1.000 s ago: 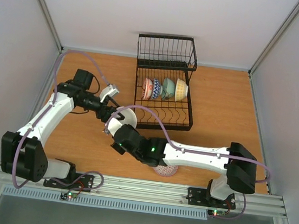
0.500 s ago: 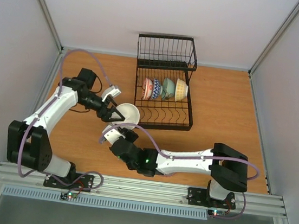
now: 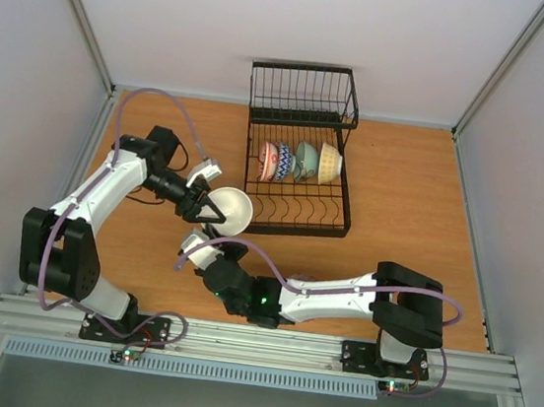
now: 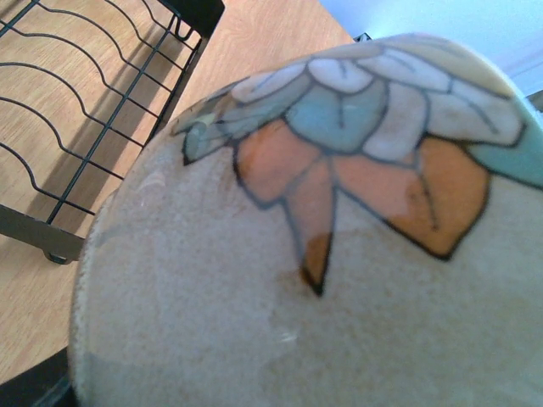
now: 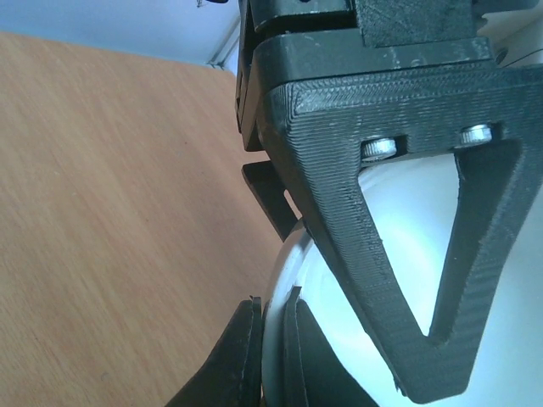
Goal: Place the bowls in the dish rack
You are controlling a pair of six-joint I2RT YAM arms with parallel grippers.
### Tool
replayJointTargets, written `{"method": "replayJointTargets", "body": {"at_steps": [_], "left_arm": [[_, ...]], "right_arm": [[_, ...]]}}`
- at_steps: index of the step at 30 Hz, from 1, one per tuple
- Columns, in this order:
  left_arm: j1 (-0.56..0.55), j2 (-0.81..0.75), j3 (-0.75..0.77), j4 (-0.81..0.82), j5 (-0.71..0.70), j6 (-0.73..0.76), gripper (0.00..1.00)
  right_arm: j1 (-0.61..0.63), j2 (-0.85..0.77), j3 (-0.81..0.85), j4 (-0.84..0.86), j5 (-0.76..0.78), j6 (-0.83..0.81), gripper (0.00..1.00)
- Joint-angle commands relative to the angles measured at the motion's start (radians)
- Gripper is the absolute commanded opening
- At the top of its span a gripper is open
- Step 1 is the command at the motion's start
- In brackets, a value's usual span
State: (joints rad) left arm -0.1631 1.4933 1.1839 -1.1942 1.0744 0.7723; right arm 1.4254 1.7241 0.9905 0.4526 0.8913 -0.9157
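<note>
I need to move my left gripper to the right in the top view, put the bowl down on the dish rack's near wires and let go of it, because those wires are empty.
A bowl [image 3: 234, 209], white inside and beige outside with blue and orange leaves [image 4: 297, 254], hangs above the table just left of the dish rack [image 3: 296, 211]. My right gripper [image 3: 209, 245] is shut on its rim, one finger on each side of the wall [image 5: 273, 301]. My left gripper [image 3: 212, 206] meets the bowl from the left. One of its black fingers [image 5: 339, 170] lies across the white inside [image 5: 416, 246] and the other sits behind the rim. How tightly they press does not show. Several bowls [image 3: 302, 161] stand on edge in the rack.
The rack's upright wire basket [image 3: 304, 90] stands against the back wall. Its front corner and curved tines [image 4: 34, 225] lie close below the held bowl. Both arms cross over the left middle of the wooden table [image 3: 411, 201].
My left gripper has moved right onto the bowl. The right arm has drawn back toward the near edge, still gripping the rim, and the bowl has shifted slightly right.
</note>
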Motion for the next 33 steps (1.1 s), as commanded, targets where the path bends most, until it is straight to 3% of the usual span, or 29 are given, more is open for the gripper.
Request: {"method": "replayJointTargets", "body": {"at_steps": [1, 2, 4, 7, 10, 12, 16, 25, 27, 30, 33], "left_arm": [[-0.013, -0.009, 0.016, -0.047, 0.045, 0.025, 0.12], [-0.013, -0.013, 0.014, -0.036, 0.04, 0.017, 0.02], [-0.013, -0.026, 0.007, -0.008, 0.026, -0.005, 0.01], [-0.013, -0.073, -0.024, 0.071, -0.01, -0.05, 0.0], [-0.013, -0.155, -0.079, 0.214, -0.074, -0.143, 0.01], [-0.013, -0.209, -0.119, 0.306, -0.126, -0.208, 0.0], [-0.016, -0.286, -0.178, 0.448, -0.246, -0.319, 0.0], [-0.07, -0.266, -0.181, 0.687, -0.554, -0.517, 0.0], [-0.129, -0.257, -0.169, 0.729, -0.691, -0.528, 0.01], [-0.288, -0.2, -0.137, 0.771, -1.041, -0.49, 0.01], [-0.404, -0.119, -0.066, 0.729, -1.187, -0.465, 0.01]], "right_arm": [[-0.005, -0.011, 0.002, 0.083, 0.027, 0.008, 0.01], [-0.005, -0.013, 0.001, 0.084, 0.031, 0.01, 0.03], [-0.005, -0.015, 0.0, 0.097, 0.048, 0.007, 0.12], [-0.005, -0.032, -0.043, 0.185, 0.082, -0.033, 0.53], [-0.005, -0.089, -0.088, 0.248, 0.123, -0.049, 0.88], [-0.003, -0.145, -0.111, 0.215, 0.132, -0.012, 0.98], [0.014, -0.318, -0.166, 0.057, 0.131, 0.106, 0.99], [0.02, -0.716, -0.256, -0.405, 0.172, 0.491, 0.99], [0.02, -0.767, -0.262, -0.507, 0.196, 0.57, 0.99], [0.02, -0.812, -0.273, -0.619, 0.245, 0.65, 0.99], [0.02, -0.83, -0.271, -0.722, 0.282, 0.754, 0.99]]}}
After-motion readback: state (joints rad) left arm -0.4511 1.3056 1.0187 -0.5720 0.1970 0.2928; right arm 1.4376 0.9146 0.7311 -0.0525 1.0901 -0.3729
